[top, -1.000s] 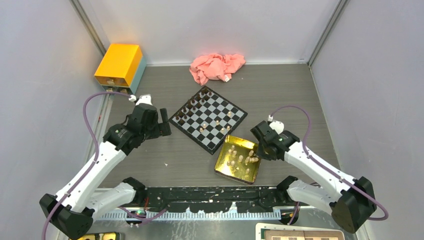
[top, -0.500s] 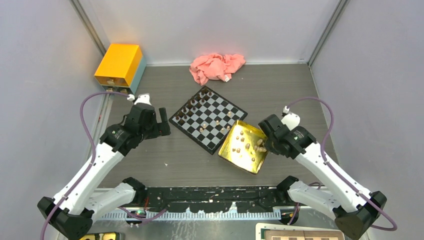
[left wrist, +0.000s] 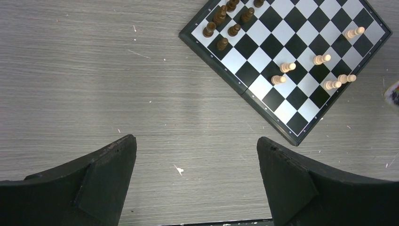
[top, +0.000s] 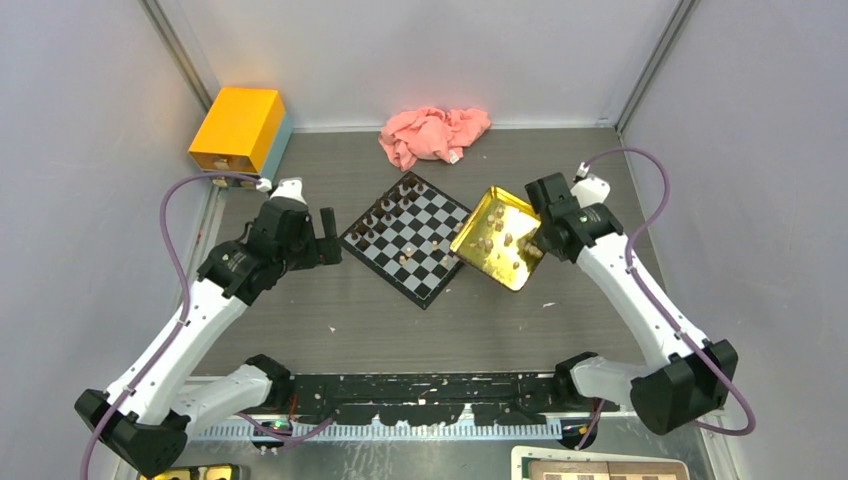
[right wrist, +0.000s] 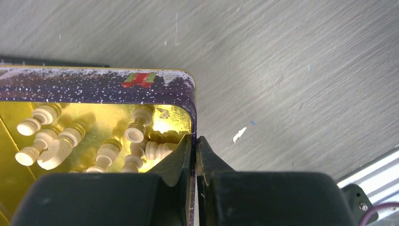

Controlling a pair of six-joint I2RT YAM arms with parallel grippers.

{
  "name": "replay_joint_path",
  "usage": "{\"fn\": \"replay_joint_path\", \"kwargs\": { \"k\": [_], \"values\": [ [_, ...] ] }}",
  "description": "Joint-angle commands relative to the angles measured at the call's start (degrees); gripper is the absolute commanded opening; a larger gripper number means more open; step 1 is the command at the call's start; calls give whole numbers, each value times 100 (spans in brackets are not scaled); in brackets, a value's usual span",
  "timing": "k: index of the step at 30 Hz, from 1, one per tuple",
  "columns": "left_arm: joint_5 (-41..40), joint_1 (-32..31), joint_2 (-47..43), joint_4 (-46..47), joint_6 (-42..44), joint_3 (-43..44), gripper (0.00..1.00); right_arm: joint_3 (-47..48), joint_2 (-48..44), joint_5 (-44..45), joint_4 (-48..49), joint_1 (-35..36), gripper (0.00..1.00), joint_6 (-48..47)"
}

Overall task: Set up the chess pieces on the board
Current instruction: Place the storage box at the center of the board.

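The yellow tray (top: 490,213) hangs lifted over the board's edge, so my right gripper needs to lower it outward, away from the board, onto the bare table.
The board (top: 417,238) lies mid-table as a diamond; it also shows in the left wrist view (left wrist: 287,61). Dark pieces (top: 388,210) stand at its far-left corner and a few pale pieces (top: 422,248) near its right side. My right gripper (top: 537,240) is shut on the wall of the yellow tray (top: 490,213), held lifted and tilted over the board's right corner. In the right wrist view, the fingertips (right wrist: 186,146) pinch the tray wall (right wrist: 194,108), and several pale pieces (right wrist: 136,134) lie heaped inside. My left gripper (top: 325,238) is open and empty, left of the board.
An orange box (top: 240,128) stands at the far left. A pink cloth (top: 433,133) lies at the back. A brown-and-cream board in a white frame (top: 600,468) shows at the bottom edge. Grey walls enclose the table.
My right gripper has lifted the yellow tray from the table's front and carried it back to the board's right corner, tilting it. The pieces kept their places in the tray. The left arm barely moved.
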Motion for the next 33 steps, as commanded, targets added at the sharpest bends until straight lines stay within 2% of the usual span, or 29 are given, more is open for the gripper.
{"fn": "replay_joint_path", "kwargs": {
  "k": [1, 19, 33],
  "values": [
    [-34, -21, 75, 21, 181, 305, 100, 477, 319, -294, 1039, -721, 1, -652],
    [-198, -21, 631, 157, 418, 475, 100, 1101, 2652, -1179, 2800, -2525, 0, -922],
    [-124, -13, 1010, 399, 309, 361, 100, 1669, 3780, -1319, 3067, -2832, 1, -1066]
  ]
}}
